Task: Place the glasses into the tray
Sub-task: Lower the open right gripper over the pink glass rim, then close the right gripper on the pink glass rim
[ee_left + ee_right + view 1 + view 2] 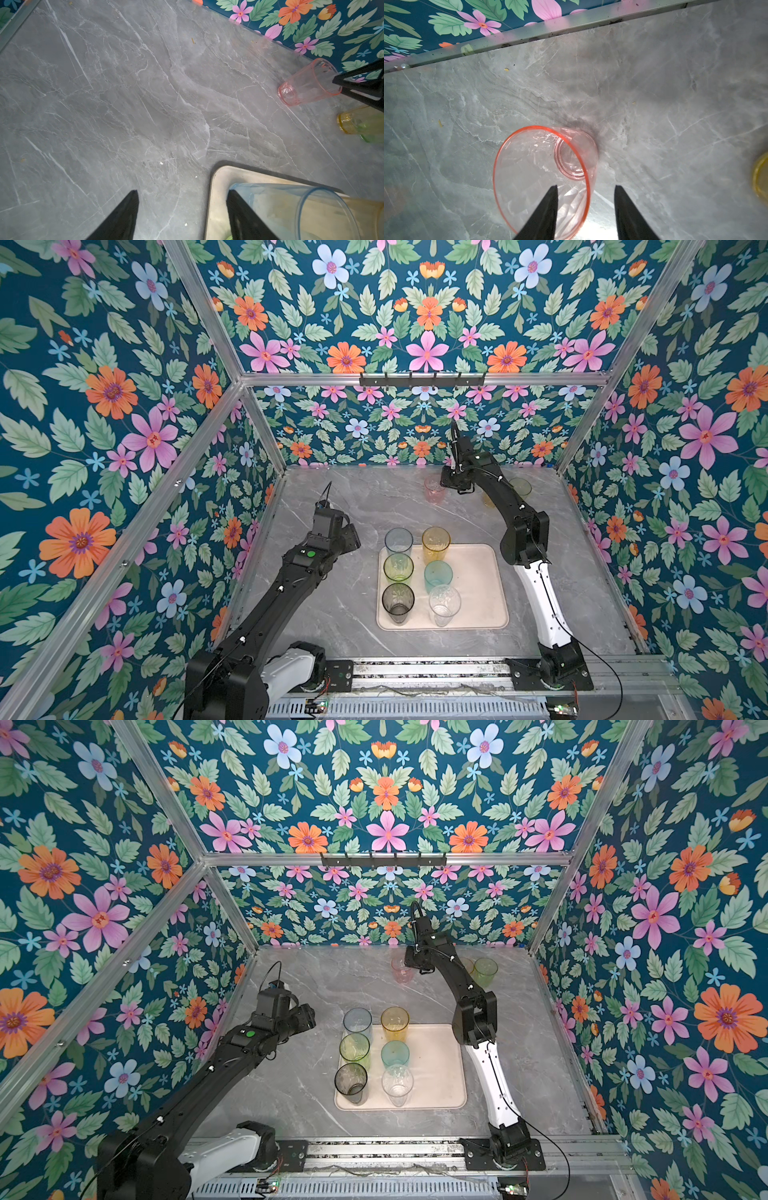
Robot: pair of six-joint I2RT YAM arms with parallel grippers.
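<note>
The pink glass's rim already stands between the open fingers. My right gripper lowers slightly next and closes on the pink glass's side facing the short amber glass [588, 196].
The cream tray [478, 593] holds several upright glasses, among them a blue-grey one [398, 541], a tall amber one [435, 543] and a smoky dark one [397, 601]. A pink glass [542, 166] stands at the back of the table. My right gripper [585, 187] is open astride its rim, one finger inside, the other outside, neither touching the wall. A short amber glass [357, 122] and a short green glass [520, 488] stand behind the right arm. My left gripper [181, 192] is open and holds nothing, just left of the tray's far left corner [216, 187].
The floral back wall and its metal rail [529, 35] run close behind the pink glass. The right arm's elbow [525, 539] hangs beside the tray's right far corner. Bare marble table [332, 614] lies left of the tray.
</note>
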